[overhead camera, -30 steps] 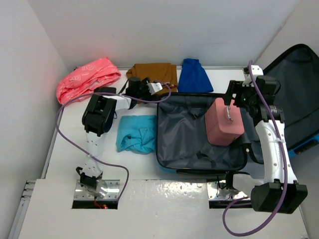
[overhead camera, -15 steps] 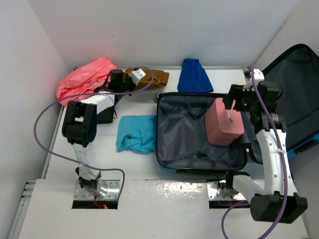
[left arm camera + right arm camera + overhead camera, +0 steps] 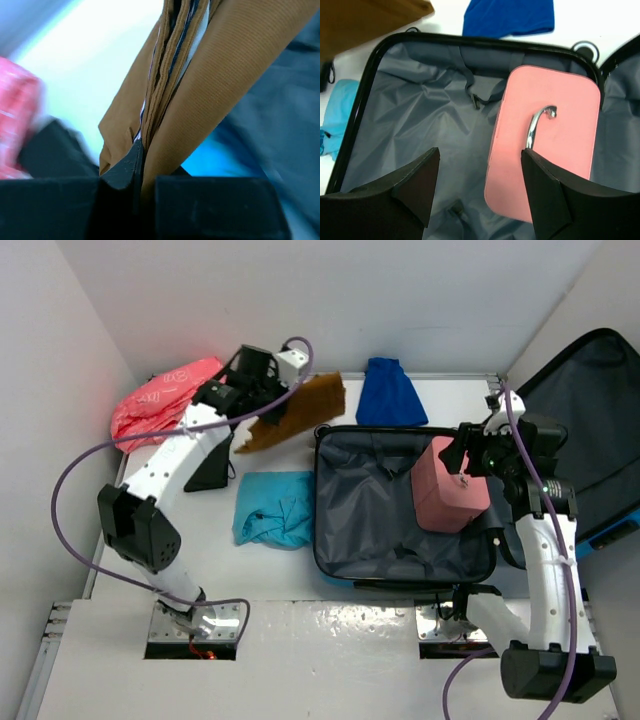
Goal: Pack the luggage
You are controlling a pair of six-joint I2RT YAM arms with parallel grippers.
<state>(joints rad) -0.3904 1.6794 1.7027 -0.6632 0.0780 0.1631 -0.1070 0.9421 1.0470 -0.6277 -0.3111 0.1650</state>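
The left gripper should next swing to the right in the top view and come down over the grey lining (image 3: 430, 125) next to the pink case, because that part of the lining is empty.
The luggage (image 3: 380, 510) lies open on the table, its grey lining (image 3: 430, 125) showing and its blue lid (image 3: 600, 420) leaning at the right. A small pink case (image 3: 450, 485) with a metal handle (image 3: 536, 127) sits inside it at the right. My left gripper (image 3: 272, 405) is shut on a folded brown garment (image 3: 300, 410) and holds it lifted near the suitcase's back left corner; the cloth (image 3: 210, 90) hangs from the pinched jaws. My right gripper (image 3: 480, 165) is open above the pink case (image 3: 545, 150), holding nothing.
A light-blue garment (image 3: 272, 505) lies left of the suitcase. A dark-blue garment (image 3: 390, 392) lies behind it. A pink patterned bag (image 3: 160, 400) sits at the back left, with a black object (image 3: 210, 472) beside it.
The left gripper closed on the brown garment and lifted it off the table, drawing it to the left. The right gripper drew back slightly above the pink case.
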